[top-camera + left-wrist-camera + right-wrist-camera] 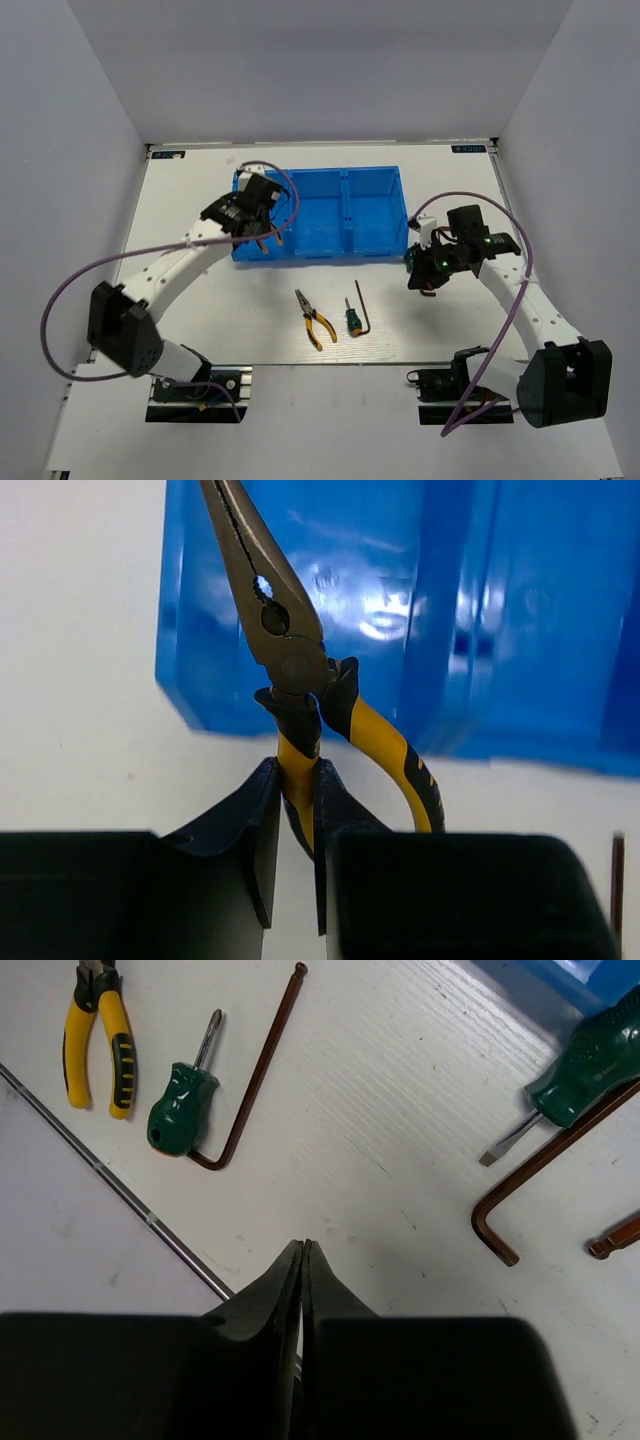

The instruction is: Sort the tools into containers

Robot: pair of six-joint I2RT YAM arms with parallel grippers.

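Observation:
The pliers' handles still hang before the front side of the tray, so my left gripper will next move outward over the blue tray's end section (281,214) and lower to release the pliers inside.
My left gripper (297,765) is shut on one handle of yellow-and-black pliers (290,650). Their nose points over the left end of the blue tray (480,630), and the handles hang over the white table in front of it. In the top view this gripper (262,238) is over the tray's (372,180) left compartment. My right gripper (303,1245) is shut and empty above the table, right of the tray (421,276). On the table lie a second pair of pliers (315,320), a green screwdriver (351,318) and a dark hex key (364,308). The right wrist view also shows another green screwdriver (590,1060) and another hex key (545,1170).
Purple cables (60,300) loop beside both arms. The table's front edge with a metal strip (110,1175) runs just below the loose tools. A brown rod end (615,1235) lies at the right edge of the right wrist view. White walls enclose the table.

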